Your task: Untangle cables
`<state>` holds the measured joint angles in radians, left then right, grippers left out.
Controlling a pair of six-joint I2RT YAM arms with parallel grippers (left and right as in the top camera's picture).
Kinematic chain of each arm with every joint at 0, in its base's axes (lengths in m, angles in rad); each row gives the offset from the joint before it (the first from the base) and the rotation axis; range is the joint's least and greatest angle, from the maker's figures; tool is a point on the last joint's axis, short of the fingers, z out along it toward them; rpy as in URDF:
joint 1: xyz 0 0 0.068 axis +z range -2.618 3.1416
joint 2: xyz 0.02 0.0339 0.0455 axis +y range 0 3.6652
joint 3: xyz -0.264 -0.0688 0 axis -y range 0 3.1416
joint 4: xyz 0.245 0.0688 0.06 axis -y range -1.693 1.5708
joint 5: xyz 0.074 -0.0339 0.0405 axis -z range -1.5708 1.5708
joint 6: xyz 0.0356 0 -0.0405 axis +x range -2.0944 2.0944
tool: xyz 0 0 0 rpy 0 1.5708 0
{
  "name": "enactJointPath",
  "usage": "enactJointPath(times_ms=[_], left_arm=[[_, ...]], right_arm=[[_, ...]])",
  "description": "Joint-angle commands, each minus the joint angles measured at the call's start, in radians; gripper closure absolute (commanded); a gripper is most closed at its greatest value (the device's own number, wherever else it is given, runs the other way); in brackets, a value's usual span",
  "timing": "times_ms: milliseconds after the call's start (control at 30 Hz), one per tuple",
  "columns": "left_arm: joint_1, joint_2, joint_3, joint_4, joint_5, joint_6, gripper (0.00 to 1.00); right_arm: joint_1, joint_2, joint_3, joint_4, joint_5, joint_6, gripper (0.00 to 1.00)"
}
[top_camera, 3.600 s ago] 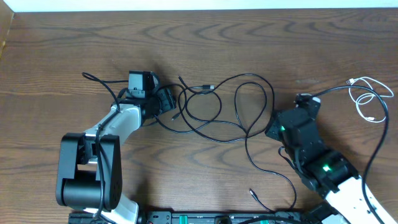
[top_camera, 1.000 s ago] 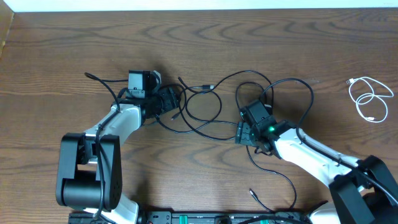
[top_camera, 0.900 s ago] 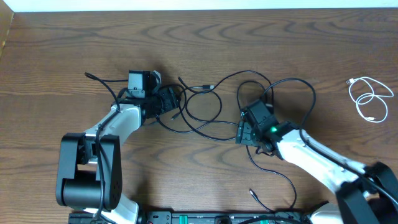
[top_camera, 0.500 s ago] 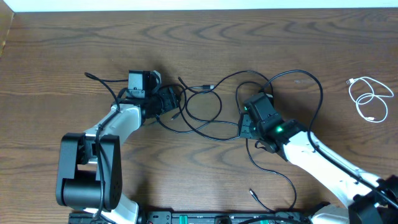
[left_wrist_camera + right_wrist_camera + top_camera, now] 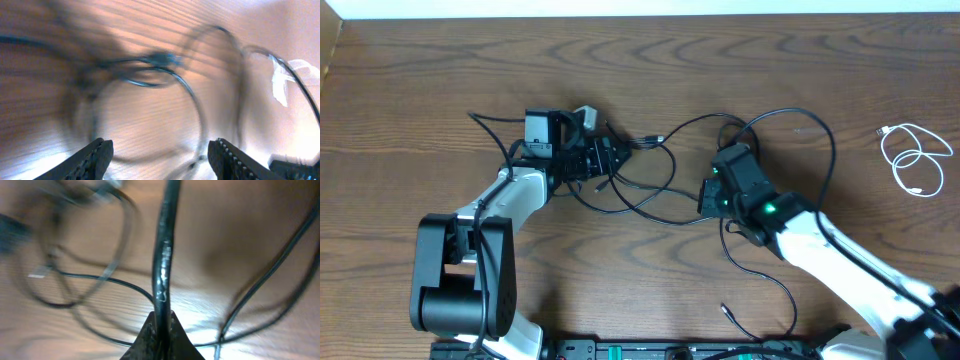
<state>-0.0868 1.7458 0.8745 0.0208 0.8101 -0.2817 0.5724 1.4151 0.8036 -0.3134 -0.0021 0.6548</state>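
Next, I raise and swing my right gripper toward bare tabletop, which lies to its right in the overhead view, then lower to release the cable beyond the tangle.
A tangle of thin black cables [image 5: 650, 195] lies mid-table between the two arms. My right gripper [image 5: 706, 197] is at the tangle's right side. In the right wrist view it [image 5: 162, 327] is shut on one black cable [image 5: 164, 255] that runs straight up from the jaws. My left gripper [image 5: 610, 158] hangs over the tangle's left end. In the blurred left wrist view it [image 5: 162, 160] is open, its fingers [image 5: 95, 157] wide apart above black loops [image 5: 150, 85], holding nothing.
A white cable [image 5: 912, 160] lies coiled by itself at the far right of the wooden table [image 5: 420, 90]. A loose black plug end [image 5: 725, 311] lies near the front edge, by the arm bases.
My right gripper has closed on a black cable at the tangle's right side. The left gripper has shifted right over the tangle, and the bend of the left arm's own wire has moved with it.
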Motion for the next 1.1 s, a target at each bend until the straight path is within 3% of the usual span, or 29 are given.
enactJointPath(times_ms=[0,400,800,900,1067], left_arm=[[0.002,-0.011,-0.005,0.003,0.178,0.084,0.33],[0.001,-0.01,-0.005,-0.046,-0.106,0.075,0.33],[-0.071,-0.007,-0.005,-0.087,-0.431,0.011,0.33],[-0.076,-0.007,-0.005,-0.095,-0.468,0.011,0.33],[-0.076,-0.007,-0.005,-0.095,-0.468,0.011,0.33]], right_arm=[[-0.004,-0.124,0.063,0.043,-0.035,-0.051,0.99],[-0.009,-0.442,0.092,0.365,-0.035,-0.093,0.99],[-0.021,-0.487,0.1,0.774,-0.031,-0.155,0.99],[-0.04,-0.487,0.153,0.709,-0.058,-0.154,0.99],[-0.111,-0.458,0.391,0.328,-0.076,-0.154,0.99]])
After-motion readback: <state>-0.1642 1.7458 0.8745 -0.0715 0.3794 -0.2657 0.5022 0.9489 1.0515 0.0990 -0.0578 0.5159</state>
